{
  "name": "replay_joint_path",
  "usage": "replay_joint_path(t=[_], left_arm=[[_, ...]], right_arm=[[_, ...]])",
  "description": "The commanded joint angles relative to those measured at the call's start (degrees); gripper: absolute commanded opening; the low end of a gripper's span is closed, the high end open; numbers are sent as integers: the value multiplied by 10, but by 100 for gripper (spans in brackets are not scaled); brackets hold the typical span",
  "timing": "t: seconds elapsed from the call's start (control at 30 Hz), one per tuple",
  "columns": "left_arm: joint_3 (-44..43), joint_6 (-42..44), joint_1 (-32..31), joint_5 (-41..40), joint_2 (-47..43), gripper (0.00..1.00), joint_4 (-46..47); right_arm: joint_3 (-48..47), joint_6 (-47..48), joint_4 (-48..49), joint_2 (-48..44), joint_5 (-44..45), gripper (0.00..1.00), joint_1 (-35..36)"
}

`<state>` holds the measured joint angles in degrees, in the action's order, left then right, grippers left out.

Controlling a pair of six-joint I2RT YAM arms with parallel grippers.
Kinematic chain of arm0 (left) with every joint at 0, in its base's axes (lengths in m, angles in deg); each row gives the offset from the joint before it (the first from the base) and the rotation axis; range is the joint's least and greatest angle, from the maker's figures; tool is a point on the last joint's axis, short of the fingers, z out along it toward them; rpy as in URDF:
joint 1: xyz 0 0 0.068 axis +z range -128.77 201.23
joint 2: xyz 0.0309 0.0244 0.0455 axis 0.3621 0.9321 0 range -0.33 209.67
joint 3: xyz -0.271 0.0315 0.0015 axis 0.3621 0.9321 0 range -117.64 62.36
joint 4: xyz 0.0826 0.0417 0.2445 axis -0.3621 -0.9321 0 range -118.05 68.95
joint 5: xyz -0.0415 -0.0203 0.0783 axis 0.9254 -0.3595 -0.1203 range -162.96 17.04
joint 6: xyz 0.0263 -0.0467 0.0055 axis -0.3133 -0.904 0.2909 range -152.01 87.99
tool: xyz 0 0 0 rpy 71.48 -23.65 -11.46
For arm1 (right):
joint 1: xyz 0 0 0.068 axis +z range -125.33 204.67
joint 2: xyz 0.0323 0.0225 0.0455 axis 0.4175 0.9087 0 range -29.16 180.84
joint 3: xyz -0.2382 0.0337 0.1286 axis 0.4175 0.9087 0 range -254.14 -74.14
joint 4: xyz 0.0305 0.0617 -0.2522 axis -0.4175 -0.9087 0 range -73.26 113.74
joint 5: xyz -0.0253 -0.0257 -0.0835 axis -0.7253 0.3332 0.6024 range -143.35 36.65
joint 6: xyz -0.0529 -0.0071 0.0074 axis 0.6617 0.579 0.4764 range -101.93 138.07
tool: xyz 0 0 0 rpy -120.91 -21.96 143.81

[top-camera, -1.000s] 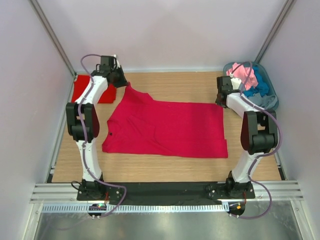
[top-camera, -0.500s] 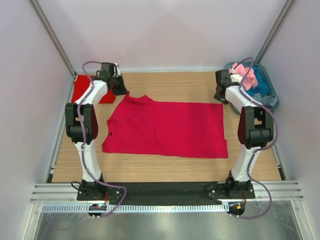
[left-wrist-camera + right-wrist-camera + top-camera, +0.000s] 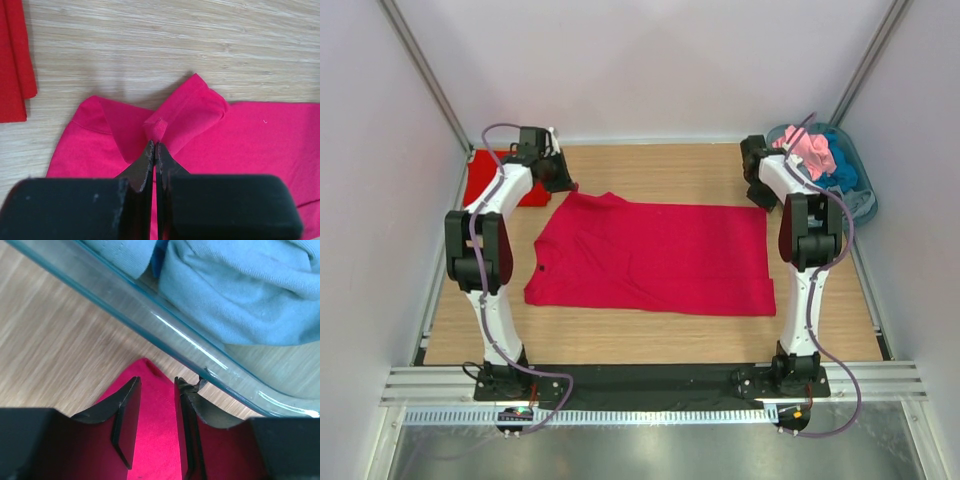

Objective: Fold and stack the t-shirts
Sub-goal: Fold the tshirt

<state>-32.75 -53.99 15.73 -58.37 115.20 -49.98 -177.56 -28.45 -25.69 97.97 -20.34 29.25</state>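
Observation:
The crimson corner's tip lies just past my right gripper's open fingers, so they need to edge toward it next and then close.
A crimson t-shirt [image 3: 650, 258] lies spread flat on the wooden table. My left gripper [image 3: 563, 183] is at its far left corner, shut on a pinched fold of the sleeve [image 3: 159, 127], seen at the fingertips [image 3: 154, 142]. My right gripper [image 3: 760, 197] is open at the shirt's far right corner. In the right wrist view its fingers [image 3: 156, 385] stand on either side of that crimson corner [image 3: 155, 435], not closed on it. A folded scarlet shirt [image 3: 485, 178] lies at the far left and shows in the left wrist view [image 3: 15, 60].
A grey-blue oval tub [image 3: 863, 207] at the far right holds pink [image 3: 810, 150] and blue [image 3: 840, 172] shirts. Its clear rim [image 3: 165, 322] runs just beyond my right fingers, with grey-blue cloth [image 3: 235, 290] inside. White walls enclose the table.
The left gripper has lowered the raised sleeve corner, so the shirt's far left edge lies flatter. The right arm has swung its gripper farther back beside the tub.

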Motion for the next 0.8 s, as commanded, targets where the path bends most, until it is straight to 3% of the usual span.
replay_joint_path(t=[0.0,0.77], left_arm=[[8,12,4,7,-35,0,26],[-10,10,3,8,-17,0,26]], right_arm=[[-31,-31,-36,5,50,40,6],[-29,-20,25,41,45,43,6]])
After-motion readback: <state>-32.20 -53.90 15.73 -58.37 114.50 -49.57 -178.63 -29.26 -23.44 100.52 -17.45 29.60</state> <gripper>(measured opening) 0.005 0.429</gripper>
